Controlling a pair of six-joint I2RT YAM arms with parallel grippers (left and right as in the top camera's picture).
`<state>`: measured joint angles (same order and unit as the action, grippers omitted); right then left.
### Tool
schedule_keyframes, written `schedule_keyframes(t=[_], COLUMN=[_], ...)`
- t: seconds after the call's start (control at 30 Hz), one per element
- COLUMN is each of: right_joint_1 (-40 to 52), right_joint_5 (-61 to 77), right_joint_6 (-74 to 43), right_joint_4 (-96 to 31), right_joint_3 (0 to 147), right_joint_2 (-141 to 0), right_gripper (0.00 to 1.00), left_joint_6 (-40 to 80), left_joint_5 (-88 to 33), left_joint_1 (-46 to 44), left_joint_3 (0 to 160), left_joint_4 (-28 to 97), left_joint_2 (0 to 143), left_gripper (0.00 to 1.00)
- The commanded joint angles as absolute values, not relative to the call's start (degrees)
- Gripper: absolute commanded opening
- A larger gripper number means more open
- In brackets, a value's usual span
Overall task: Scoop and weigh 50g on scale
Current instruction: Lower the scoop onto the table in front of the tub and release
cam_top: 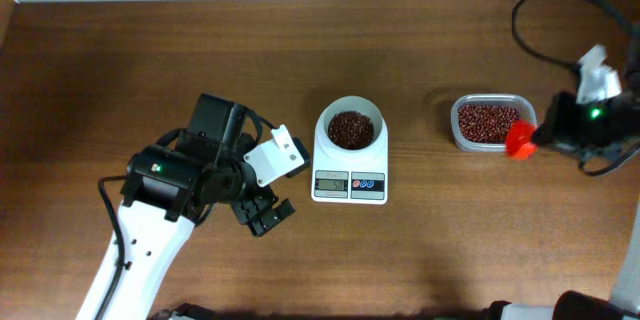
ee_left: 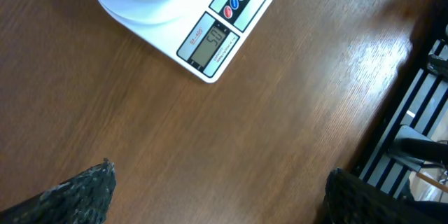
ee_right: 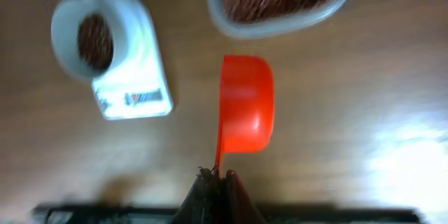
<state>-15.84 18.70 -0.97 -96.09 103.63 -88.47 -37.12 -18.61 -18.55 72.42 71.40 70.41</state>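
Observation:
I next need to move my right gripper back and down to the clear wood beside the scale, which is below the gripper and to its left in the overhead view, and let go of the scoop (cam_top: 521,140) there.
The white scale (cam_top: 349,165) stands mid-table with a round white bowl (cam_top: 350,125) of red beans on top; the left wrist view shows its display (ee_left: 210,44) lit. My left gripper (cam_top: 264,212) hovers open over bare wood left of the scale, fingertips (ee_left: 84,189) wide apart. My right gripper (ee_right: 218,176) is shut on the handle of an orange-red scoop (ee_right: 246,105), held next to the clear tub of beans (cam_top: 491,122) at the right. The scoop (cam_top: 521,140) looks empty.
A black cable (cam_top: 545,30) loops at the table's back right. The table's front edge and a dark slatted frame (ee_left: 420,112) show beside the left gripper.

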Motion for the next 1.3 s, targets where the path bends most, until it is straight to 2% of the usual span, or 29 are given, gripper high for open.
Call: schedule_keyframes(t=[0.0, 0.13, 0.27, 0.4, 0.5, 0.6, 0.63, 0.67, 0.7, 1.0, 1.07, 1.1, 1.2, 1.27], right_joint_1=[-16.1, -16.2, -19.0, -27.7, -35.2, -40.3, -41.5, -42.5, -42.9, -42.8, -42.8, -42.8, -42.8, -42.8], right_joint_5=[28.9, 35.6, 40.6, 43.9, 48.6, 48.9, 48.9, 48.9, 48.9, 44.8, 42.8, 42.6, 41.7, 41.3], right_joint_6=[-0.3, -0.3, -0.4, -1.8, 2.6, 3.7, 5.0, 5.8, 5.8, 5.5, 5.5, 5.5, 5.5, 5.3], right_joint_4=[-89.9, -81.5, -72.7, -61.6, -55.6, -54.5, -54.7, -55.0, -55.2, -54.6, -54.5, -54.5, -54.6, -54.5], right_joint_3=[89.4, 68.2, 55.4, 44.7, 37.2, 33.6, 32.9, 32.4, 32.4, 32.4, 32.4, 32.4, 32.4, 32.4], right_joint_2=[-85.0, -80.8, -77.8, -76.2, -76.2, -76.2, -76.2, -76.2, -76.2, -76.2, -76.2, -76.2, -76.2, -76.2], right_gripper=[0.04, 0.04, 0.04, 0.04, 0.04, 0.04, 0.06, 0.18, 0.22, 0.25, 0.33, 0.41, 0.45, 0.53], left_joint_6=[-38.0, -38.0, -38.0, -38.0, -38.0, -38.0, -38.0, -38.0, -38.0, -38.0, -38.0, -38.0, -38.0, -38.0], left_joint_5=[-18.6, -18.6, -18.6, -18.6, -18.6, -18.6, -18.6, -18.6, -18.6, -18.6, -18.6, -18.6, -18.6, -18.6], left_joint_1=[-18.2, -18.2, -18.2, -18.2, -18.2, -18.2, -18.2, -18.2, -18.2, -18.2, -18.2, -18.2, -18.2, -18.2], left_joint_3=[72.1, 72.1, 72.1, 72.1, 72.1, 72.1, 72.1, 72.1, 72.1, 72.1, 72.1, 72.1, 72.1, 72.1], left_joint_4=[71.5, 71.5, 71.5, 71.5, 71.5, 71.5, 71.5, 71.5, 71.5, 71.5, 71.5, 71.5, 71.5, 71.5], left_joint_2=[70.5, 70.5, 70.5, 70.5, 70.5, 70.5, 70.5, 70.5, 70.5, 70.5, 70.5, 70.5, 70.5, 70.5], left_gripper=[0.99, 0.99, 0.99, 0.99, 0.99, 0.99, 0.99, 0.99, 0.99, 0.99, 0.99, 0.99, 0.99, 0.99])
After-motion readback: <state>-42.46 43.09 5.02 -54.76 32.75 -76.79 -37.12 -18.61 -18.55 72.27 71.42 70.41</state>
